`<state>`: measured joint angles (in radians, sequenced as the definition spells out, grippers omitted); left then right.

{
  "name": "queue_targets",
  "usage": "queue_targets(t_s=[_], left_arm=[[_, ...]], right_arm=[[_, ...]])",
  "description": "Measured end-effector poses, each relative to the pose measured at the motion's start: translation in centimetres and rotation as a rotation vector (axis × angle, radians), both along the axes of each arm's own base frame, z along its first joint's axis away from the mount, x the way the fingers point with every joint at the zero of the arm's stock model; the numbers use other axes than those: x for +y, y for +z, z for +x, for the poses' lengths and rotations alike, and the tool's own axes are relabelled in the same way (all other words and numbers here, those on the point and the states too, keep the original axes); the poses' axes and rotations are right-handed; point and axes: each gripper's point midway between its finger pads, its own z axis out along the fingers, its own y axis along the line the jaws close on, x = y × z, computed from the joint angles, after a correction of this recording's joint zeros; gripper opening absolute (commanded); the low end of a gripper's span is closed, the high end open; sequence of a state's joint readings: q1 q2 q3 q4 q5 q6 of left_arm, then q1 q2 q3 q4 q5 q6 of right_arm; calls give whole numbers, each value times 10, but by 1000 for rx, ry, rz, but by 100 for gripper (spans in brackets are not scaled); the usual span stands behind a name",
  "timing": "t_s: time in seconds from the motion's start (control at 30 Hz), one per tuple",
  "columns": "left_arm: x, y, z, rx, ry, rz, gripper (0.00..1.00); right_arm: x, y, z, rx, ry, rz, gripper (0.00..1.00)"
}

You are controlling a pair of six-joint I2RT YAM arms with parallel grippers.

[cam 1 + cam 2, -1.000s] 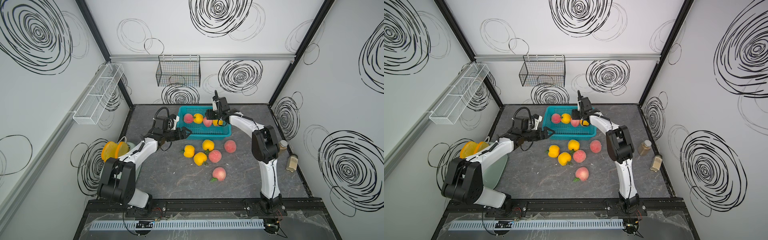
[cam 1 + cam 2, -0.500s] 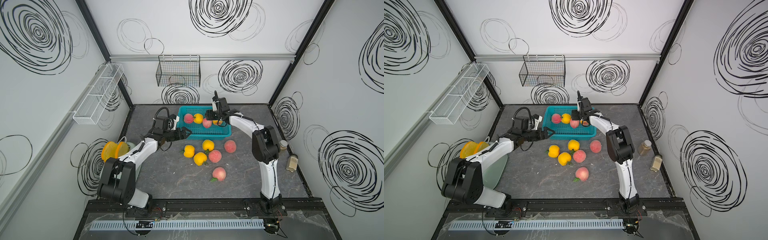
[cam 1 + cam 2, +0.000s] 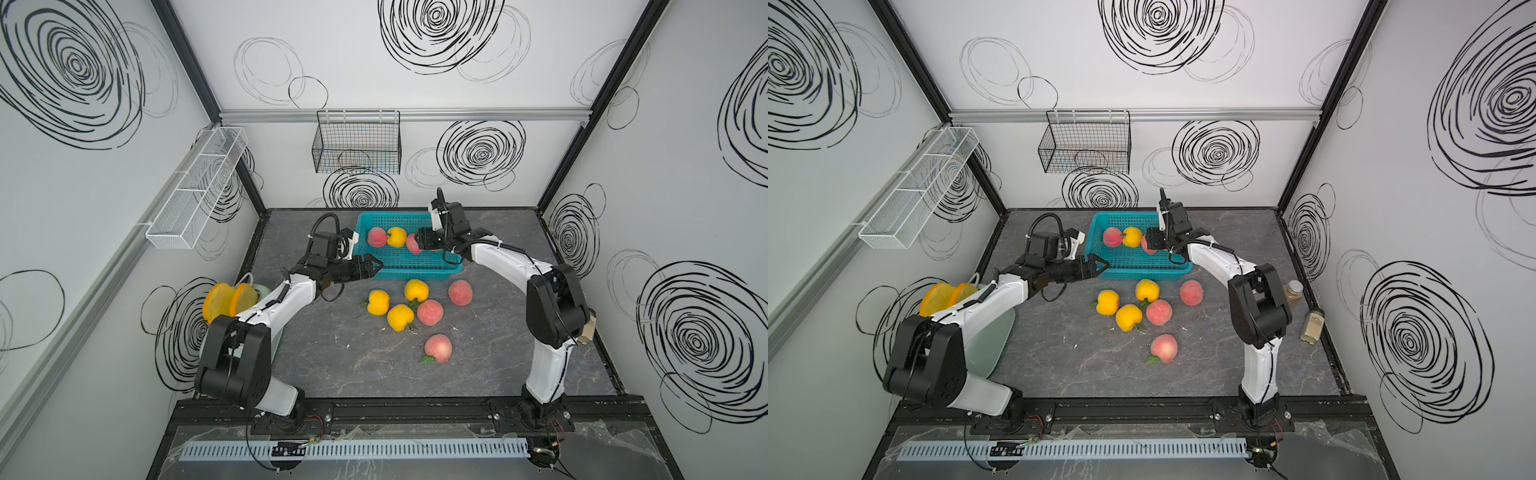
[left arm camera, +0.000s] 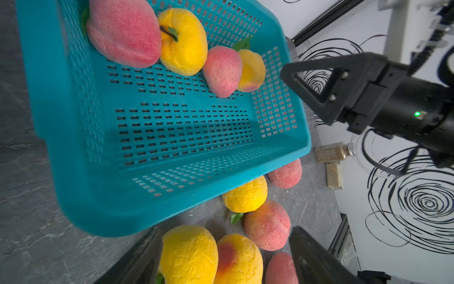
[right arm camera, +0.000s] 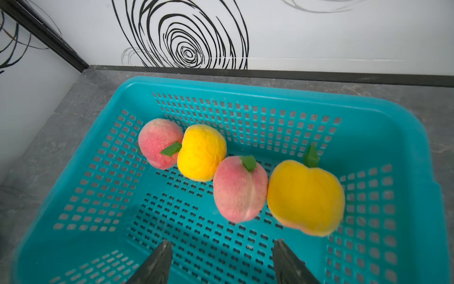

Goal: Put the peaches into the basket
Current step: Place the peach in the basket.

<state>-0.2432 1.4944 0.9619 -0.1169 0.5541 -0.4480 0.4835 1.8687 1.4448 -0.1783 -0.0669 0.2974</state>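
Note:
My left gripper moves open fingers back and down around the peach's sides next, since the loose yellow peach nearest the plate (image 3: 377,302) (image 4: 190,255) lies below and back.
The teal basket (image 3: 415,272) stands at the back middle of the table. In the right wrist view several peaches lie along its far side: pink (image 5: 157,142), yellow (image 5: 200,152), pink (image 5: 239,189) and yellow (image 5: 304,196). Several more peaches lie on the table in front of the basket, among them yellow (image 3: 378,302), pink (image 3: 429,311) and pink (image 3: 438,348). My right gripper (image 5: 221,260) hangs open over the basket's floor with nothing between its fingers. My left gripper (image 3: 374,264) is open and holds nothing. It hovers by the basket's front left corner, pointing toward the loose peaches (image 4: 189,253).
A black wire basket (image 3: 357,147) hangs on the back wall and a white mesh rack (image 3: 195,191) on the left wall. Yellow round things (image 3: 228,299) stand on a pale green plate (image 3: 988,345) at the left edge. Two small jars (image 3: 1313,328) stand at the right edge.

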Motion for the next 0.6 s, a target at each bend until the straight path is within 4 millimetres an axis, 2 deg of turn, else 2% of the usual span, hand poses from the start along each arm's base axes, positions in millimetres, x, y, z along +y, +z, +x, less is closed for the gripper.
queue_targets(t_s=[0.13, 0.27, 0.6], left_arm=[[-9, -5, -6, -4, -25, 63, 86], [-15, -11, -11, -9, -38, 128, 86], [2, -40, -36, 30, 5, 286, 87]], right_arm=[[-17, 6, -34, -50, -3, 5, 69], [-37, -2, -66, -79, -12, -13, 69], [-73, -13, -121, -186, -49, -62, 69]])
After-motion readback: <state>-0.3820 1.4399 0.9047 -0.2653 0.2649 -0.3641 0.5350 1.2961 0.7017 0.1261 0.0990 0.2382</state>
